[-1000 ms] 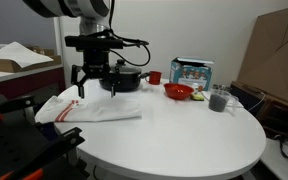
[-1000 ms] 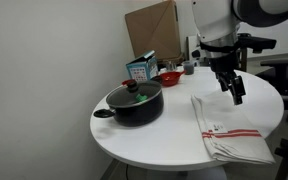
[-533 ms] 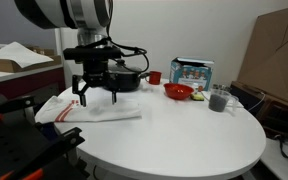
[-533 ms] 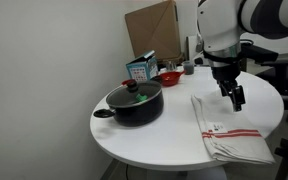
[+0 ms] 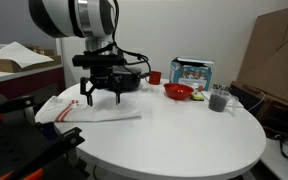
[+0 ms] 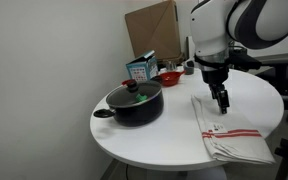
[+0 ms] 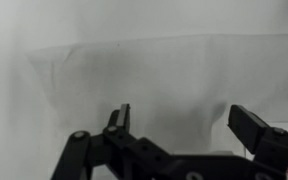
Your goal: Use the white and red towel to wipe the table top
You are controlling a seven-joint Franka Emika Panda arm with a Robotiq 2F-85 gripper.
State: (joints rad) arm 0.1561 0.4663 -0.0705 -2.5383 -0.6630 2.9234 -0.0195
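Next, my gripper moves down onto the towel's middle, shifting slightly toward the red stripes (image 5: 89, 108).
The white towel with red stripes (image 5: 89, 108) lies folded on the round white table (image 5: 184, 135), near its edge; it also shows in an exterior view (image 6: 229, 128). My gripper (image 5: 102, 98) hangs open just above the towel's middle, also seen from the other side (image 6: 221, 103). In the wrist view the white cloth (image 7: 164, 80) fills the picture beneath the open fingers (image 7: 184, 118), which hold nothing.
A black pot with a lid (image 6: 135, 101) stands beside the towel. A red bowl (image 5: 178, 92), a red cup (image 5: 154, 77), a printed box (image 5: 192, 72) and a grey cup (image 5: 218, 100) sit at the back. A cardboard box (image 5: 279, 55) stands behind the table.
My gripper has lowered toward the towel and shifted slightly over its middle, staying open. The towel has not moved.
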